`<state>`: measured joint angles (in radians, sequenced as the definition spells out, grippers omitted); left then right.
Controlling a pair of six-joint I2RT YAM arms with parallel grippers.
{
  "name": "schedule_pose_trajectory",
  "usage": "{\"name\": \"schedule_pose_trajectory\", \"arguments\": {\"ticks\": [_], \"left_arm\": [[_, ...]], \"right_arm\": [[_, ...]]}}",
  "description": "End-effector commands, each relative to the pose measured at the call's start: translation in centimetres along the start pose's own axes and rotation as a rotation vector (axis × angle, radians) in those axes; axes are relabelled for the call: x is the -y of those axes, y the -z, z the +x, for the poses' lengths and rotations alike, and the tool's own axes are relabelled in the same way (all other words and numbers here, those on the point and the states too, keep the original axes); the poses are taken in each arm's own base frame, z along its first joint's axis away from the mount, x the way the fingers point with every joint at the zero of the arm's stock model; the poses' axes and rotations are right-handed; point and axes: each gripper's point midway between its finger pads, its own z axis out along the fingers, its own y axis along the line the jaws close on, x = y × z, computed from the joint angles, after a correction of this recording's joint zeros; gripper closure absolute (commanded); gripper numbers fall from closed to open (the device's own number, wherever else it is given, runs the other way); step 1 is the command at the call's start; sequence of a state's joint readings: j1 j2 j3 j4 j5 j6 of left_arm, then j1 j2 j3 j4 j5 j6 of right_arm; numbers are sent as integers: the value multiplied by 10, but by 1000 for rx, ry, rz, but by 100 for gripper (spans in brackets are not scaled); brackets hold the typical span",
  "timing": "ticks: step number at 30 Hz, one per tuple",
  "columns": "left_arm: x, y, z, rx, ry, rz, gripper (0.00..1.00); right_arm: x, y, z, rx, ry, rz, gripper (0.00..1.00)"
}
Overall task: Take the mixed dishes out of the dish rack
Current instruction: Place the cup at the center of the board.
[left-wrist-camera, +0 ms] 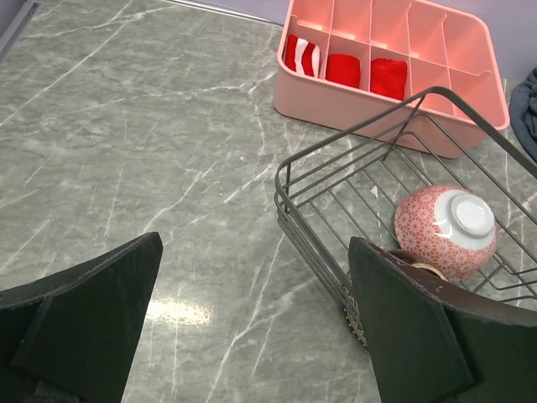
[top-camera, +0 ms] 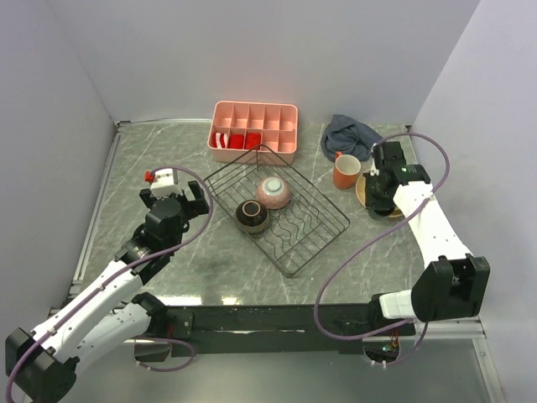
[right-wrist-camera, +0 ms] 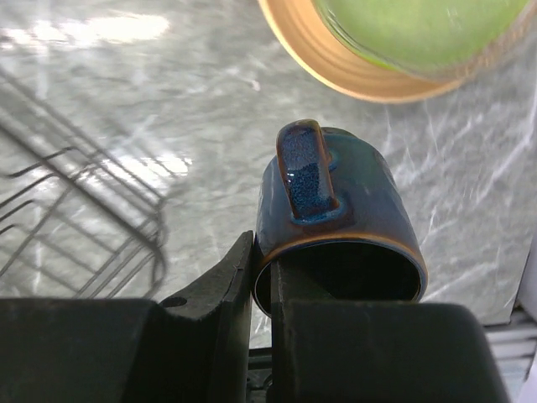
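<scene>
The right gripper brings the cup [right-wrist-camera: 336, 218] back and toward the side next, and lowers it onto the empty table on the plates' near side.
The black wire dish rack [top-camera: 294, 235] stands mid-table and holds an upside-down pinkish speckled bowl [top-camera: 273, 191] and a dark-brown bowl [top-camera: 251, 215]. My right gripper [right-wrist-camera: 262, 277] is shut on the wall of the small dark-blue cup [right-wrist-camera: 336, 218], one finger inside and one outside, well above the table beside the plates. A lime green plate [right-wrist-camera: 419, 25] lies on a tan plate [right-wrist-camera: 319, 50]. The orange mug [top-camera: 346, 170] stands left of them. My left gripper [left-wrist-camera: 252, 327] is open and empty, left of the rack [left-wrist-camera: 336, 168]. The dark-brown bowl [left-wrist-camera: 415, 267] is mostly hidden behind its right finger.
A pink compartment tray [top-camera: 254, 130] with red-white items stands behind the rack. A blue-grey cloth [top-camera: 350, 134] lies at the back right. A small white and red piece is part of the left gripper [top-camera: 174, 193]. Walls close off three sides of the table.
</scene>
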<state>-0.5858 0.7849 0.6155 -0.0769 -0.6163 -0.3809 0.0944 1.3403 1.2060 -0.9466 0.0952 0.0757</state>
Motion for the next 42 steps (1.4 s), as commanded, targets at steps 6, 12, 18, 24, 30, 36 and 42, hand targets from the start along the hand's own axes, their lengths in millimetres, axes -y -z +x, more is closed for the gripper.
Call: {"name": "schedule_pose_trajectory", "arguments": {"ticks": [6, 12, 18, 24, 30, 36, 42], "left_arm": [[1, 5, -26, 61, 26, 4, 1], [3, 9, -29, 75, 31, 27, 1], [0, 12, -34, 92, 29, 21, 1], [0, 12, -35, 94, 21, 21, 0], [-1, 11, -34, 89, 14, 18, 0], [1, 9, -31, 77, 9, 22, 1], [4, 5, -26, 59, 2, 29, 1]], "right_arm": [[44, -40, 31, -103, -257, 71, 100], [86, -55, 45, -134, -405, 131, 100], [112, -70, 48, -157, -537, 123, 96], [117, -84, 54, -213, -552, 126, 88], [116, -89, 56, -239, -560, 114, 64], [120, -64, 36, -130, -567, 128, 37], [116, -33, 20, 1, -582, 128, 13]]}}
